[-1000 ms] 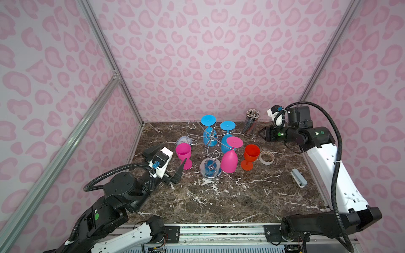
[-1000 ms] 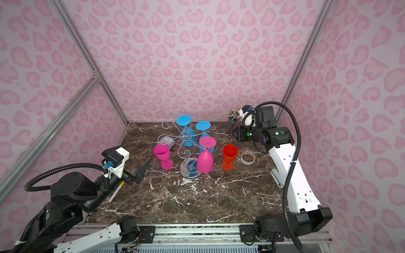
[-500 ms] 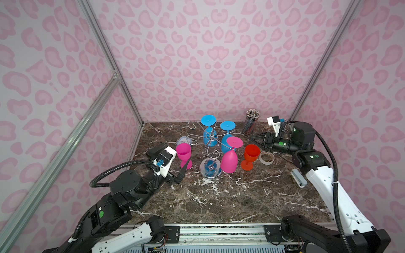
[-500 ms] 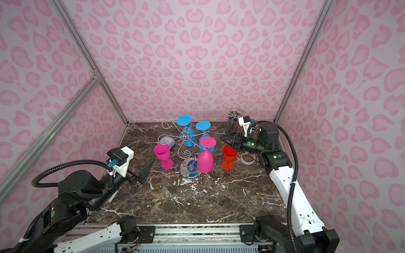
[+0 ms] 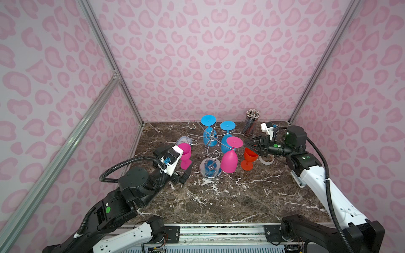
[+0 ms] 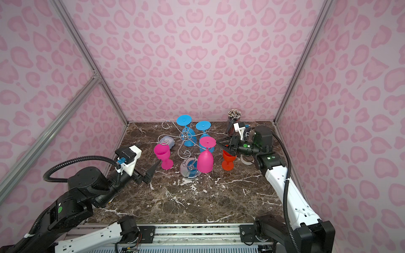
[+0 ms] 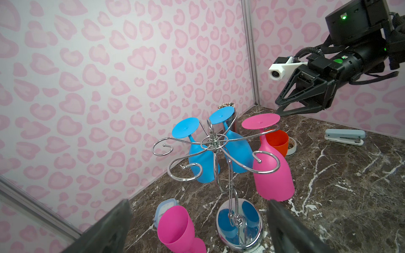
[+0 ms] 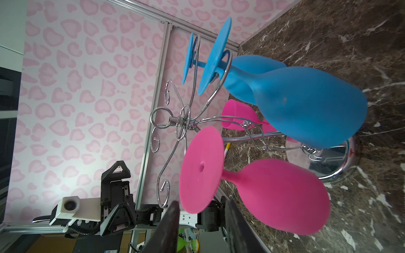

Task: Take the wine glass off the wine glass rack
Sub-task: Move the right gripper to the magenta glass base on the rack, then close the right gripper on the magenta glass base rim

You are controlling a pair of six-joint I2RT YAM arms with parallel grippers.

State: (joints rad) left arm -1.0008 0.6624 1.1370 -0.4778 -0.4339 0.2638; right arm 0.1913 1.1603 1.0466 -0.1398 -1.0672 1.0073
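Note:
My right gripper should slide toward the rack (image 5: pixel 210 169) and close its open fingers on the pink glass's foot rim (image 5: pixel 241 142), because that rim is just past the ends of its fingers.
The chrome wine glass rack (image 5: pixel 210 169) stands mid-table on its mirror base, in both top views (image 6: pixel 190 169). Three glasses hang upside down on it: two blue (image 5: pixel 210 137) and one pink wine glass (image 5: pixel 229 161). My right gripper (image 5: pixel 246 143) is level with that pink glass's foot (image 8: pixel 200 168) and just to its right. Its jaws stand apart, with the foot's edge at the fingertips (image 8: pixel 172 219), and nothing is gripped. My left gripper (image 7: pixel 198 203) is wide open and empty, high above the table and well above the height of an upright pink glass (image 5: pixel 185 153), facing the rack's base (image 7: pixel 238 225).
An orange-red glass (image 5: pixel 248 158) stands upright under my right gripper, a tape roll (image 5: pixel 266 161) beside it. A clear cup of pencils (image 5: pixel 252 123) is at the back right, a grey stapler (image 7: pixel 344 137) at the right, and a pale blue box (image 5: pixel 183 140) behind the upright pink glass.
My right gripper swung down and left from the back right corner to the hanging pink glass's foot. The left arm edged slightly toward the rack, jaws still wide.

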